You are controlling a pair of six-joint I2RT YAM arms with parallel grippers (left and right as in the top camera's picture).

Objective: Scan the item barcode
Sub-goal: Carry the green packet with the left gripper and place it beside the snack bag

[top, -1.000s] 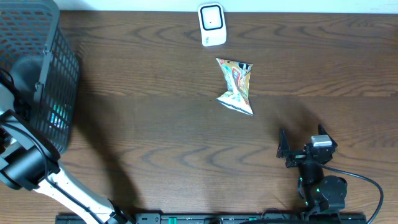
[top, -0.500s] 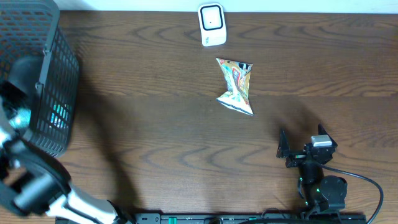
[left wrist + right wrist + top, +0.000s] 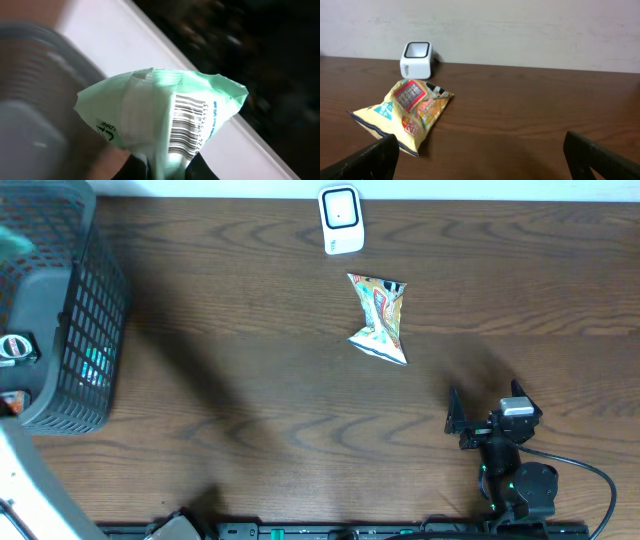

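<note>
The bare wood beside the yellow snack bag leaves room, so I will swing my left gripper from the basket (image 3: 90,320) toward that bare spot next, and then down there.
In the left wrist view my left gripper (image 3: 165,169) is shut on a pale green packet (image 3: 160,107). The packet is lifted in front of the camera, and its barcode (image 3: 187,127) faces the lens. Overhead, my left arm (image 3: 15,355) rises large and blurred over the basket (image 3: 90,320) at the left edge. The white scanner (image 3: 340,220) stands at the back centre of the table and also shows in the right wrist view (image 3: 416,59). My right gripper (image 3: 487,415) rests open near the front right, with nothing between its fingers (image 3: 482,150).
A yellow snack bag (image 3: 380,318) lies on the table just in front of the scanner, left of centre in the right wrist view (image 3: 405,112). Something teal (image 3: 95,365) shows through the grey mesh of the basket. A cable (image 3: 590,480) runs by the right arm's base.
My left gripper has shut on the green packet, and the left arm has risen out of the basket toward the camera. The right arm, snack bag and scanner have not moved.
</note>
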